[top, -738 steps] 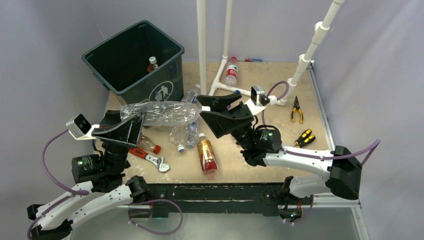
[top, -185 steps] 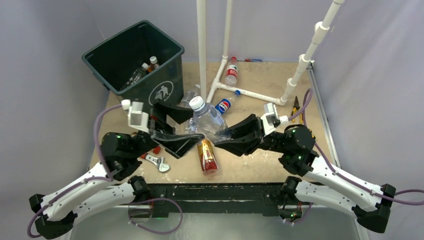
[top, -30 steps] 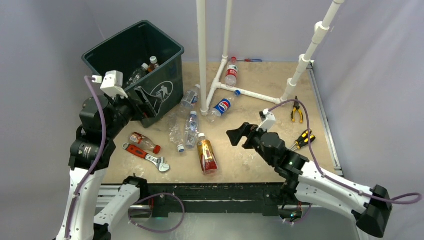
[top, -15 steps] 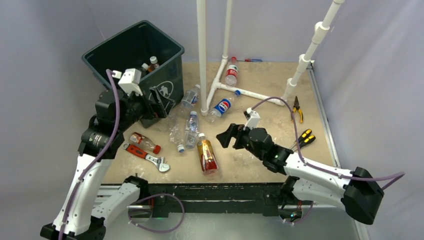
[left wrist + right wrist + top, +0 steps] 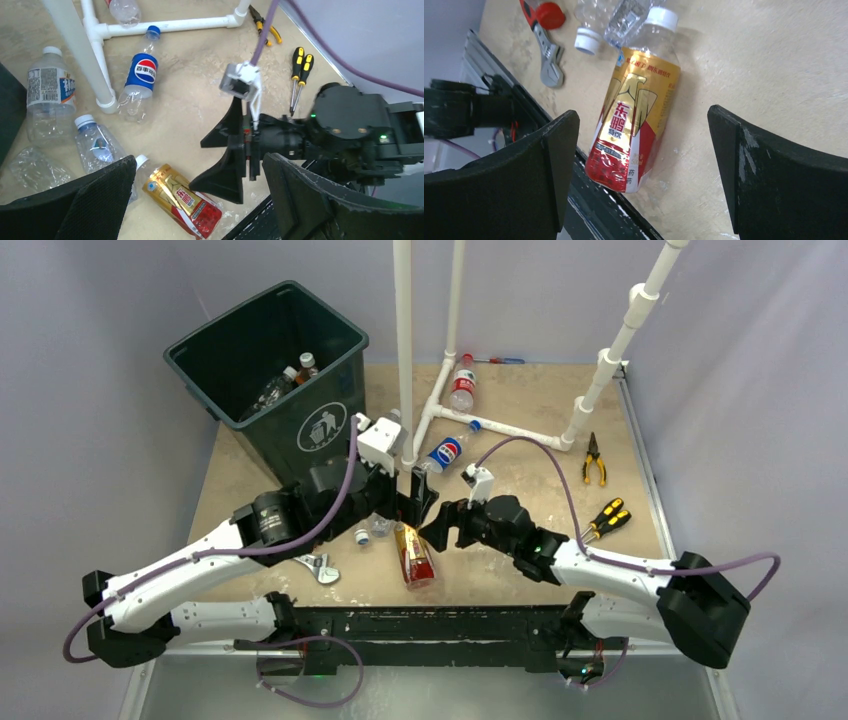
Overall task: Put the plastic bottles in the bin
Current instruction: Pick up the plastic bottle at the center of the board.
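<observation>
My right gripper will next move down and to the left in the top view, astride the gold bottle's label by its red end, because that is below my gripper on that side.
A gold-and-red labelled bottle lies near the table's front edge. My left gripper hovers open just behind it, and my right gripper is open at its right side; neither holds anything. Behind them lie a Pepsi bottle, a red-labelled bottle and clear bottles. The dark green bin stands at the back left with bottles inside.
A white pipe frame rises behind the bottles. A wrench lies at the front left, with pliers and screwdrivers on the right. The table's front edge runs just below the gold bottle.
My left arm has swung from the bin's side down to the middle of the table. My right gripper has come down to the gold bottle. Both stayed open.
</observation>
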### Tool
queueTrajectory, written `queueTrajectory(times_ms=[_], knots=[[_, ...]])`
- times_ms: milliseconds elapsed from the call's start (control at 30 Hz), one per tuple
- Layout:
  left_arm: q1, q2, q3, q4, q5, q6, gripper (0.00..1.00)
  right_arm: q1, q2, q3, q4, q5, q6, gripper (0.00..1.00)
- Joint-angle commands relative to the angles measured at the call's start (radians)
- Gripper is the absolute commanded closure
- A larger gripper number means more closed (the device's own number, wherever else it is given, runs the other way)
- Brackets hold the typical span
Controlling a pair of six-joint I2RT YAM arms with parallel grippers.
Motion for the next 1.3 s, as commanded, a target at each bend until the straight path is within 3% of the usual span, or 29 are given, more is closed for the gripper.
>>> queueTrajectory(times_ms=[0, 267, 433, 567, 767, 867, 1133, 1267], knots=[[-0.062, -0.115, -0.071, 0.095, -0.196, -0.009, 0.01, 0.022, 0.055, -0.009, 0.060, -0.103, -0.043, 0.01], [-0.062, -0.416, -0.436, 0.174, -0.165, -0.184, 0.01, 0.048, 0.138, 0.046, 0.016, -0.083, -0.068, 0.01], [-0.062, -0.388, -0.570, 0.242, -0.069, -0.308, 0.05, 0.053, 0.183, 0.084, 0.009, -0.105, -0.074, 0.01], [-0.062, -0.376, -0.647, 0.254, -0.112, -0.382, 0.05, 0.080, 0.211, 0.092, 0.016, -0.099, -0.079, 0.01], [-0.062, -0.486, -0.768, 0.311, -0.189, -0.490, 0.06, 0.150, 0.318, 0.141, -0.016, -0.053, -0.075, 0.01], [-0.062, -0.528, -0.776, 0.297, -0.217, -0.500, 0.07, 0.157, 0.364, 0.159, -0.032, -0.034, -0.067, 0.07], [-0.062, -0.553, -0.778, 0.240, -0.225, -0.512, 0.07, 0.166, 0.405, 0.166, -0.065, 0.024, -0.073, 0.37], [-0.062, -0.557, -0.775, 0.246, -0.220, -0.501, 0.07, 0.169, 0.309, 0.112, -0.073, 0.063, -0.080, 0.46]])
